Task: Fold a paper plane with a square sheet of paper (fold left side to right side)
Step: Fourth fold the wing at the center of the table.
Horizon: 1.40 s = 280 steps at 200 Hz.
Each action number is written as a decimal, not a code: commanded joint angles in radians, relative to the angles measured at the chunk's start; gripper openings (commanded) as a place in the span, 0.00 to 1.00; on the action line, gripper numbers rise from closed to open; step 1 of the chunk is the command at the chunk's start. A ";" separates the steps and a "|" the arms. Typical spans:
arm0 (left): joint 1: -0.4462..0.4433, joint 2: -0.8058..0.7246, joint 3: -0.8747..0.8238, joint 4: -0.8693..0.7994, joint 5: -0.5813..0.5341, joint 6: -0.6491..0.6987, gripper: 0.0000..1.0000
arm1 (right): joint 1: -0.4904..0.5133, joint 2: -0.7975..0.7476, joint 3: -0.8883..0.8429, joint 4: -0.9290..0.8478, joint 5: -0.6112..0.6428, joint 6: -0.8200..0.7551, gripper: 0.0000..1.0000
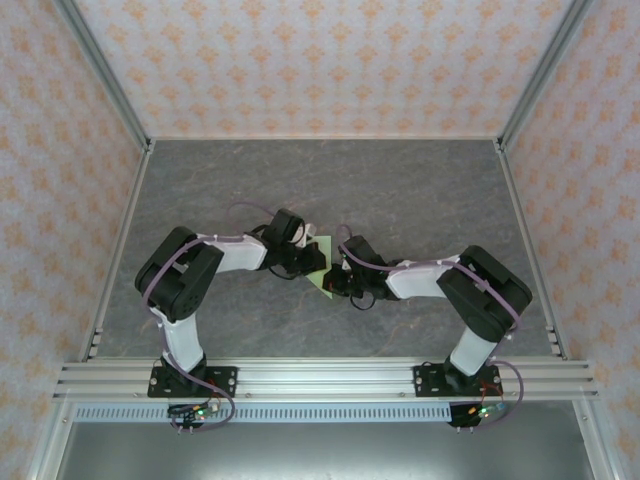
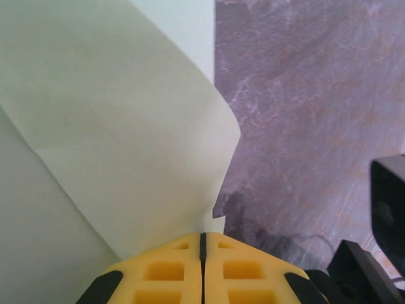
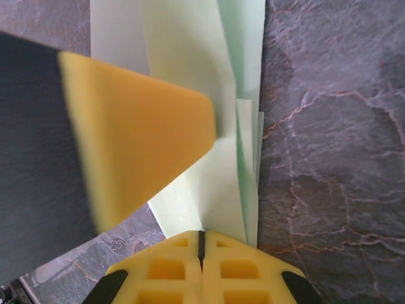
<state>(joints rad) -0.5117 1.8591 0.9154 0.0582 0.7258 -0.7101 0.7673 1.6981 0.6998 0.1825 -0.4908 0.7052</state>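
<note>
The flap still curls up beyond the left gripper's fingers, so I will move outward along the folded flap toward the paper's far end and release it there.
The square sheet of paper, pale green and partly folded, lies at the middle of the table between both grippers. My left gripper is shut on it: in the left wrist view a loose flap of the paper curls up from the closed yellow tips of the left gripper. My right gripper is shut, and in its wrist view the closed tips of the right gripper sit at the near end of the layered paper. I cannot tell whether they pinch it. A left finger lies over the paper's left part.
The table is grey marbled stone, boxed in by patterned walls and metal posts. An aluminium rail runs along the near edge behind the arm bases. A black part of the right arm shows at the right of the left wrist view.
</note>
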 commanded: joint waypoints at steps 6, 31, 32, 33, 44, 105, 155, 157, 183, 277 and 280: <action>-0.007 0.041 0.005 0.020 -0.017 0.000 0.06 | 0.007 0.081 -0.038 -0.217 0.045 -0.025 0.00; -0.005 0.085 0.006 0.016 -0.051 0.007 0.05 | 0.007 0.078 -0.037 -0.242 0.053 -0.035 0.00; -0.004 0.086 0.006 0.016 -0.053 0.007 0.05 | 0.007 0.077 -0.037 -0.244 0.052 -0.035 0.00; -0.004 0.088 0.006 0.016 -0.053 0.008 0.05 | 0.007 0.077 -0.037 -0.245 0.054 -0.036 0.00; -0.001 0.099 0.007 0.016 -0.064 0.012 0.05 | 0.007 0.074 -0.037 -0.256 0.057 -0.039 0.00; 0.071 0.132 0.022 0.032 -0.075 0.025 0.04 | 0.007 0.075 -0.045 -0.288 0.059 -0.053 0.00; 0.151 0.139 0.124 -0.078 -0.077 0.085 0.04 | 0.007 0.085 -0.053 -0.299 0.054 -0.061 0.00; 0.154 0.142 0.129 -0.082 -0.077 0.086 0.04 | 0.007 0.085 -0.054 -0.298 0.052 -0.061 0.00; 0.191 0.188 0.207 -0.133 -0.067 0.114 0.03 | 0.007 0.083 -0.057 -0.296 0.046 -0.062 0.00; 0.301 0.337 0.445 -0.284 -0.027 0.170 0.04 | 0.007 0.066 -0.077 -0.293 0.032 -0.067 0.00; 0.305 0.338 0.451 -0.285 -0.025 0.170 0.04 | 0.007 0.066 -0.077 -0.294 0.031 -0.067 0.00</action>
<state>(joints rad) -0.3176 2.1265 1.3106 -0.2703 0.9371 -0.5800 0.7670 1.7027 0.7059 0.1715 -0.4778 0.6605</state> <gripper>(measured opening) 0.059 0.066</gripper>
